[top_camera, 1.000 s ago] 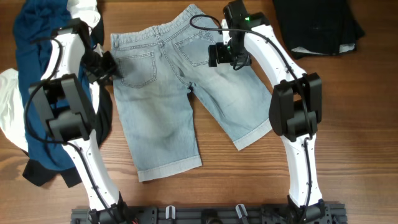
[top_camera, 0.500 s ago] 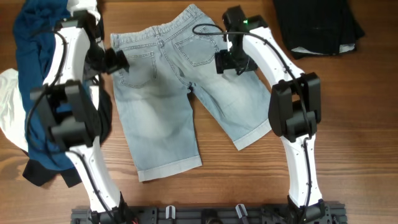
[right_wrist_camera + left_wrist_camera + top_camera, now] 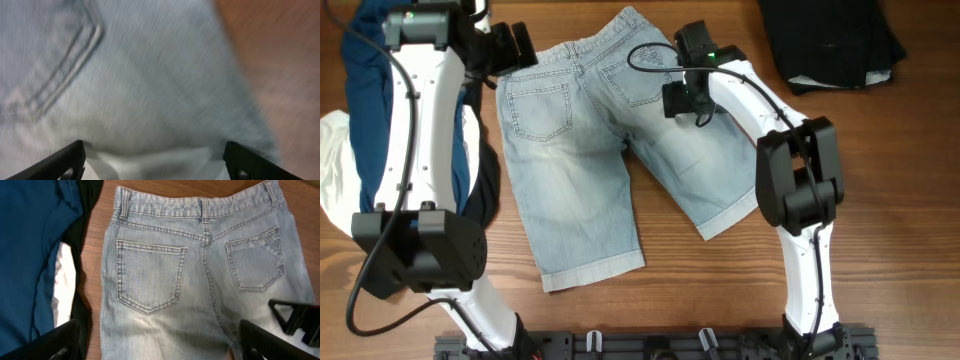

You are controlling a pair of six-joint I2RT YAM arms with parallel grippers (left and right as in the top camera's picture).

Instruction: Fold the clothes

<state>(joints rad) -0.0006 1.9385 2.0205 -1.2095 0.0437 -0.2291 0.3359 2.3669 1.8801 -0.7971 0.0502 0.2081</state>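
Note:
My left gripper is open well above the denim; it will next lower to the waistband corner nearest the navy heap, then close.
The pale-blue denim shorts lie flat on the wooden table, back side up, with the waistband at the far edge. My left gripper hovers open above the waistband's left corner. In the left wrist view its gripper stands well above both back pockets of the shorts, with nothing between the fingers. My right gripper is low over the right leg, just below the right back pocket. In the right wrist view this gripper is open and very close to the denim, with a raised fold of cloth between its fingers.
A heap of navy, white and black garments lies along the table's left side, under the left arm; it shows as the navy cloth in the left wrist view. A black folded garment lies at the far right. Bare wood surrounds the shorts.
My left gripper opened, let go of the shorts by the left pocket, and rose toward the waistband's left corner. My right gripper stayed over the right leg, shifting slightly.

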